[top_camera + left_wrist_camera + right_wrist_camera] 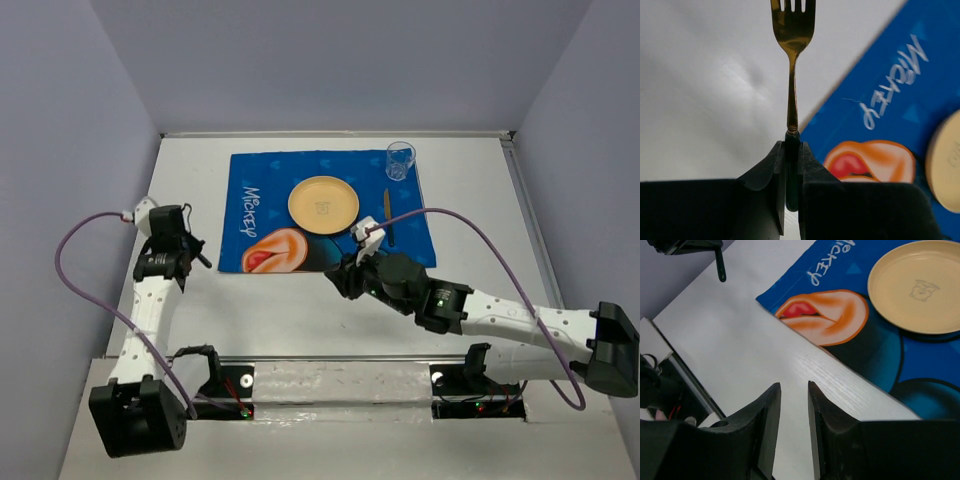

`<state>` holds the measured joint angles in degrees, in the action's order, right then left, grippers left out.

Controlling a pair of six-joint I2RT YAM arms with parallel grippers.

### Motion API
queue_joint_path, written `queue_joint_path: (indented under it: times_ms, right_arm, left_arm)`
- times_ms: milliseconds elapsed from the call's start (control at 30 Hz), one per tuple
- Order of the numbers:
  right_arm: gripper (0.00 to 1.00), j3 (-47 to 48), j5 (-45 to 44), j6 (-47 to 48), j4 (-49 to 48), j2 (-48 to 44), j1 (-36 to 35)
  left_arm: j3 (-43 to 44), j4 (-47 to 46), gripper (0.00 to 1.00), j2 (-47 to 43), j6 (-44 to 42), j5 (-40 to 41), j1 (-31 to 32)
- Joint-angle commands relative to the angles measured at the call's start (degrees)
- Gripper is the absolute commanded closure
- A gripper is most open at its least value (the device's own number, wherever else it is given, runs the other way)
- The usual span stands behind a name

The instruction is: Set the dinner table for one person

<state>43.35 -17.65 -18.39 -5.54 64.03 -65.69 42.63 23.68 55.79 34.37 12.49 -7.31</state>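
Note:
Next, I will swing my left gripper right in the top view, lower it to bare mat between lettering and plate, which lies below it, and release the fork there.
My left gripper (792, 145) is shut on the dark handle of a gold fork (792, 75). The fork's tines point away over the white dinner table (700, 90), just left of the blue Mickey mat (890, 90). Seen from above, this gripper (192, 252) hovers beside the mat's left edge. A yellow plate (323, 203) lies mid-mat, with a slim gold utensil (388, 217) to its right. My right gripper (794, 386) is open a narrow gap, with nothing in it. It is over bare table by the mat's near edge (342, 277).
A clear glass (400, 160) stands at the mat's far right corner. Lavender walls enclose the table (280, 310) on three sides. A metal rail (340, 358) and the arm bases run along the near edge. Purple cables loop from both arms.

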Motion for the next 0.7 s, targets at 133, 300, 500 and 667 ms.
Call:
queue_joint_path:
  times_ms: [133,300,500,667]
  right_arm:
    - [0.55,-0.72,-12.31,-2.08,3.61,-10.58,2.67]
    - [0.42,-3.36,-14.78,-3.84,7.28,-14.46,5.39]
    - [0.26,-4.33,-17.68,-3.58,10.02,-16.3,9.08]
    - [0.14,-4.59,-17.24,-3.32,11.87,-16.92,13.3]
  left_arm:
    - [9.31,-16.02,1.0,8.45,-14.15,-12.56,16.1]
    - [15.79,-18.68,1.0,20.03,-20.82,-22.67,16.89]
    - [20.64,-19.81,1.0,28.49,-21.89,-24.1,18.65]
    - [23.81,-19.11,1.0,35.96,-24.35,-25.59,18.82]
